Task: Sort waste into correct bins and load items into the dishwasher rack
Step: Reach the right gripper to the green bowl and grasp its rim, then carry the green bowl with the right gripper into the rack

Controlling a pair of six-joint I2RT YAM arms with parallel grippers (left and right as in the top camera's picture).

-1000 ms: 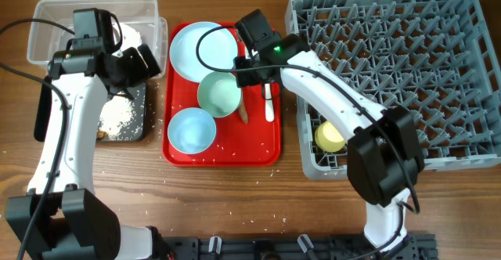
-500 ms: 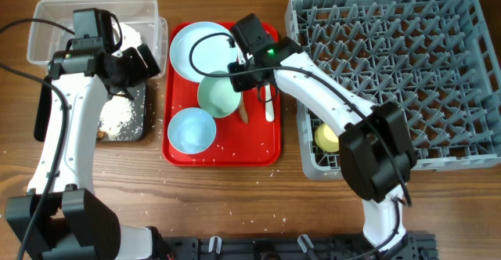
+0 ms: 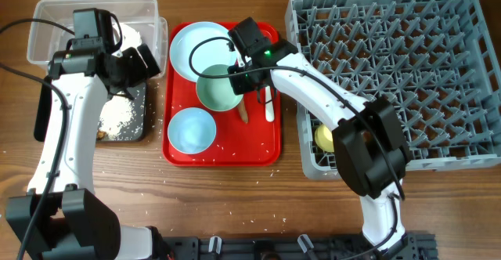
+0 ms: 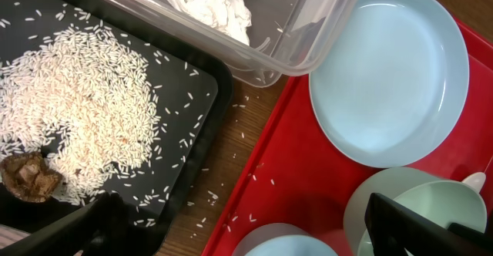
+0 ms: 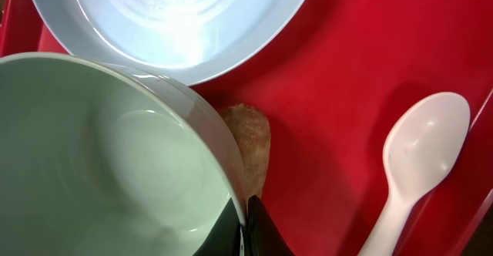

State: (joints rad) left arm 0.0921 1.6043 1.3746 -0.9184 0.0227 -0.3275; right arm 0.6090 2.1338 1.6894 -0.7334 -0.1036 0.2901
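Note:
My right gripper lifts the bowl across next, then lowers and releases, since the rack's empty tray-side far corner (image 3: 318,14) is outward, to its right in the overhead view.
My right gripper (image 3: 247,85) (image 5: 246,229) is shut on the right rim of the mint bowl (image 3: 218,90) (image 5: 100,156) on the red tray. The brown stick (image 3: 243,113) (image 5: 250,142) lies against that bowl, and the white spoon (image 3: 268,103) (image 5: 420,157) lies to its right. The pale blue plate (image 3: 196,45) (image 4: 389,75) and the blue bowl (image 3: 192,130) are also on the tray. My left gripper (image 3: 138,64) (image 4: 250,237) is open and empty above the black tray's edge. The black tray (image 3: 137,128) holds rice crumbs (image 4: 77,109) and a brown lump (image 4: 31,177). The clear tub (image 3: 47,13) holds tissue (image 4: 212,9).
The grey rack (image 3: 391,64) fills the right side, with the yellow cup (image 3: 329,137) in its near left corner. The red serving tray (image 3: 227,152) lies between the bins and the rack. Loose rice grains lie on the tray and the wood.
My right gripper has moved a little left and its fingers now pinch the mint bowl's rim. The left arm has not moved.

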